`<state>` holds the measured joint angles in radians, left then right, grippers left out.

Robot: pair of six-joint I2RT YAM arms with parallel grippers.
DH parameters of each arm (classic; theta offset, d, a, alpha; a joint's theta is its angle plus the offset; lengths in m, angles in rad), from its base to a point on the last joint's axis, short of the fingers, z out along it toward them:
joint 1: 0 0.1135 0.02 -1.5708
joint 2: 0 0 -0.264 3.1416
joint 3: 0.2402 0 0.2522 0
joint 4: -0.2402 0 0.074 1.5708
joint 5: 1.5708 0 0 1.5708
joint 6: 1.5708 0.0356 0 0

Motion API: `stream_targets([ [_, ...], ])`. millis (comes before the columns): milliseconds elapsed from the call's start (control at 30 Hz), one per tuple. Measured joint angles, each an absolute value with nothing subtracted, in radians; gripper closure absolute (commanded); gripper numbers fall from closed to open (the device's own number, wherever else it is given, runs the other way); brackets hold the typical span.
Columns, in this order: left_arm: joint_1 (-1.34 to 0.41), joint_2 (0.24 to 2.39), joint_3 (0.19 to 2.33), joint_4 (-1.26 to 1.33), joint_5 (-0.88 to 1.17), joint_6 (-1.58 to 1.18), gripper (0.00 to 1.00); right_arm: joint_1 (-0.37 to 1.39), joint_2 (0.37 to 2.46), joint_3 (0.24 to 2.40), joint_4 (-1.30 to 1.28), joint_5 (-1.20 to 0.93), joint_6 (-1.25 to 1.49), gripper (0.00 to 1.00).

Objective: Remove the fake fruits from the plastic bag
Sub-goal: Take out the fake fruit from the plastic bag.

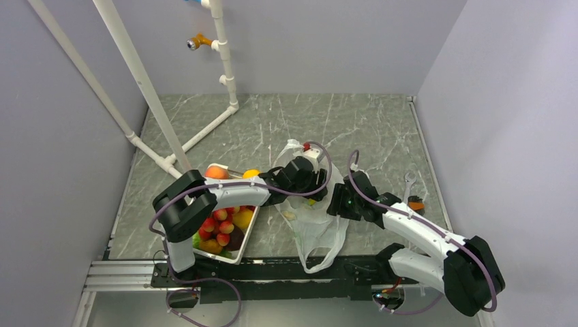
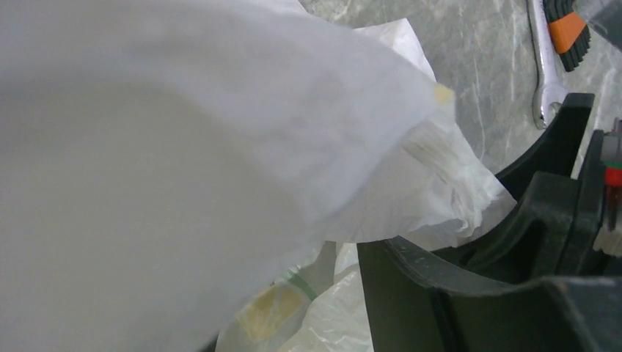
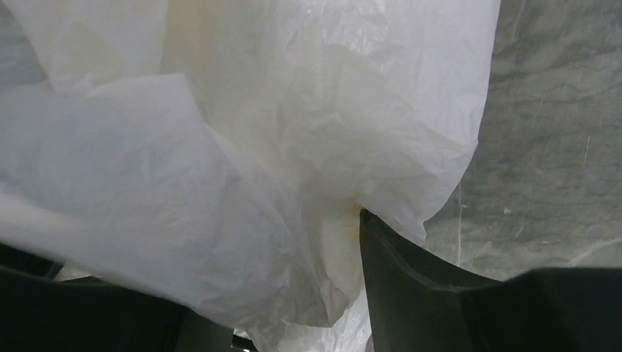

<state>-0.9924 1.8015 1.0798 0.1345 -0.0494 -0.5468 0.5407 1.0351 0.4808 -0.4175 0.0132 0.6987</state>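
My fingers are just above the yellow banana's tip (image 1: pixel 311 201) (image 2: pixel 271 311), so my left gripper will go down deeper under the film next and then close around the banana's tip.
The plastic bag (image 1: pixel 315 231) lies crumpled at the table's middle, its loop handles toward the near edge. My left gripper (image 1: pixel 308 178) reaches into its upper part. In the left wrist view the bag's white film (image 2: pixel 183 147) covers the jaws, and only one dark finger (image 2: pixel 440 301) shows. A yellow-green patch (image 2: pixel 268 312) shows through the film. My right gripper (image 1: pixel 339 202) is at the bag's right edge, with bunched film (image 3: pixel 323 249) between its fingers (image 3: pixel 418 293). A bit of red (image 1: pixel 307 146) shows at the bag's far end. Red strawberry-like fruits (image 1: pixel 219 221) lie in the basket.
A white basket (image 1: pixel 245 253) with several fruits, an orange-pink peach (image 1: pixel 217 172) among them, stands left of the bag. A wrench (image 2: pixel 546 81) and an orange-and-black tool (image 1: pixel 416 204) lie right of my right arm. White pipes (image 1: pixel 146 88) rise at the back left.
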Motion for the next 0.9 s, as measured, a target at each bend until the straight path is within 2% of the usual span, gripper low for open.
stream_targets([
  [233, -0.992, 1.834, 1.135, 0.057, -0.099, -0.532, 0.29, 0.544, 1.042, 0.481, -0.398, 0.023, 0.689, 0.43],
  [533, -0.978, 1.897, 1.165, 0.009, -0.113, -0.511, 0.29, 0.544, 1.046, 0.497, -0.395, 0.032, 0.672, 0.43],
  [667, -0.972, 1.958, 1.210, -0.023, -0.104, -0.501, 0.39, 0.544, 1.045, 0.502, -0.395, 0.040, 0.670, 0.43],
  [767, -0.970, 1.974, 1.238, -0.043, -0.103, -0.484, 0.58, 0.544, 1.039, 0.502, -0.395, 0.045, 0.669, 0.43],
  [900, -0.969, 1.972, 1.249, -0.071, -0.094, -0.464, 0.78, 0.544, 1.037, 0.504, -0.395, 0.052, 0.662, 0.43],
])
